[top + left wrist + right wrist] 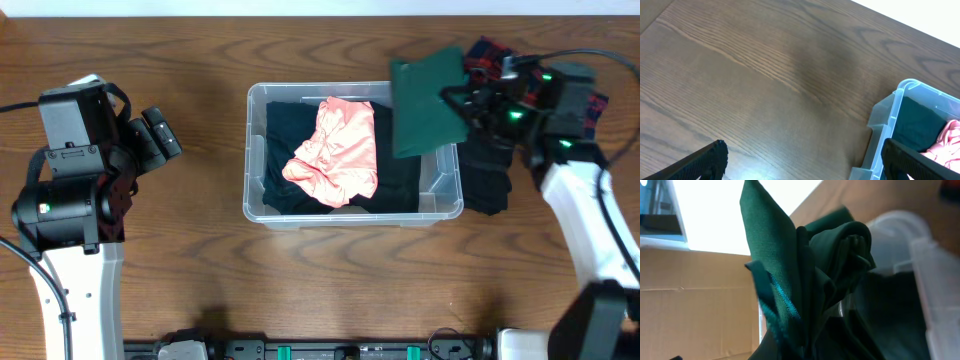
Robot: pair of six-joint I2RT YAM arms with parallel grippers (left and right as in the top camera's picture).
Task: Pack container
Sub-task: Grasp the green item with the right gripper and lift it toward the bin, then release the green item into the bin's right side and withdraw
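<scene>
My right gripper lowers the green garment (425,100) toward the black garment's uncovered part (394,176) next and releases, since that part lies below it and to its left in the overhead view.
The clear container (255,150) stands mid-table and holds a black garment (285,125) with a crumpled pink garment (338,150) on top. My right gripper (462,100) is shut on a dark green garment (425,100), which hangs above the container's far right corner. In the right wrist view the green garment (790,270) fills the middle and hides the fingers, with the container wall (935,280) behind it. My left gripper (160,135) stands open and empty over bare table left of the container. Its view shows the container's corner (890,110) near the right fingertip (892,150).
Right of the container lies a pile of garments: a black one (487,180) and a red-blue plaid one (490,55), partly under the right arm. The arms' base hardware (350,350) runs along the front edge.
</scene>
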